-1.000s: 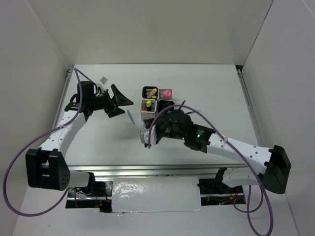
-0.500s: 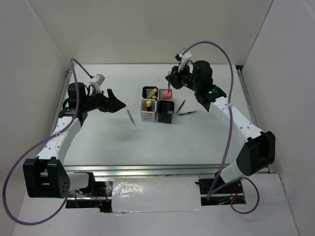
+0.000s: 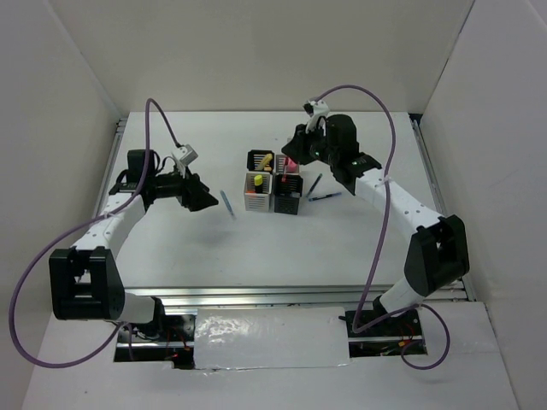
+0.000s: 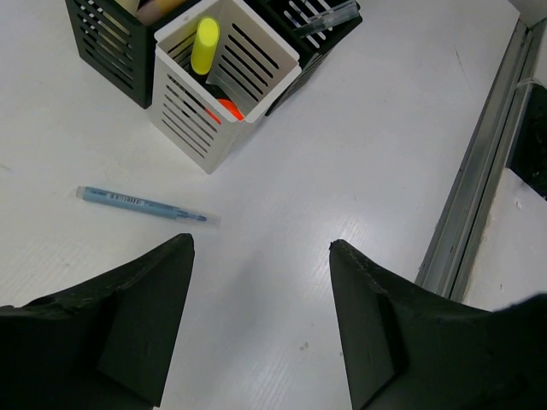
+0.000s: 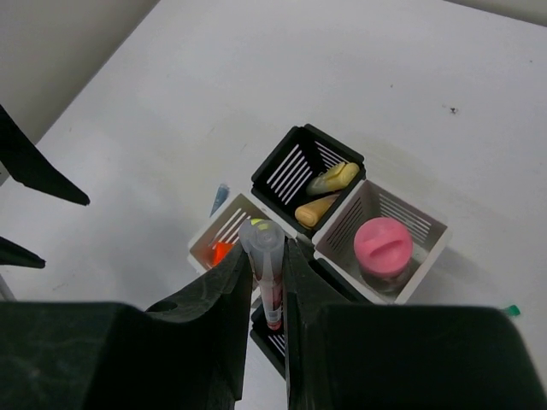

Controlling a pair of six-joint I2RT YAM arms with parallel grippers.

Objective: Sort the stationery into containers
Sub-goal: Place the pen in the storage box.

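Note:
The upright red pen will next be lowered by my right gripper over the open top of the front black cup (image 3: 289, 185) (image 5: 272, 340) and released, since another clear-capped pen already leans there.
Four square cups stand clustered (image 3: 273, 181). The back black cup (image 5: 291, 154) holds a peach and a pale yellow highlighter (image 5: 318, 207). The back white cup (image 5: 427, 224) holds a pink highlighter (image 5: 384, 243). The front white cup (image 4: 214, 137) holds a yellow highlighter (image 4: 203, 44) and an orange one. My right gripper (image 5: 270, 266) is shut on a clear-capped red pen (image 5: 271, 290), held upright over the front black cup (image 5: 272, 340). My left gripper (image 4: 261, 246) is open and empty, left of the cups. A blue pen (image 4: 141, 203) lies on the table ahead of it.
Two thin dark pens (image 3: 318, 190) lie on the table just right of the cups. A metal rail (image 4: 479, 188) runs along the table's near edge. White walls close in the left, back and right sides.
My right arm has swung from low at the table's centre front up to the back, and now holds the pen over the cups. My left gripper has shifted a little.

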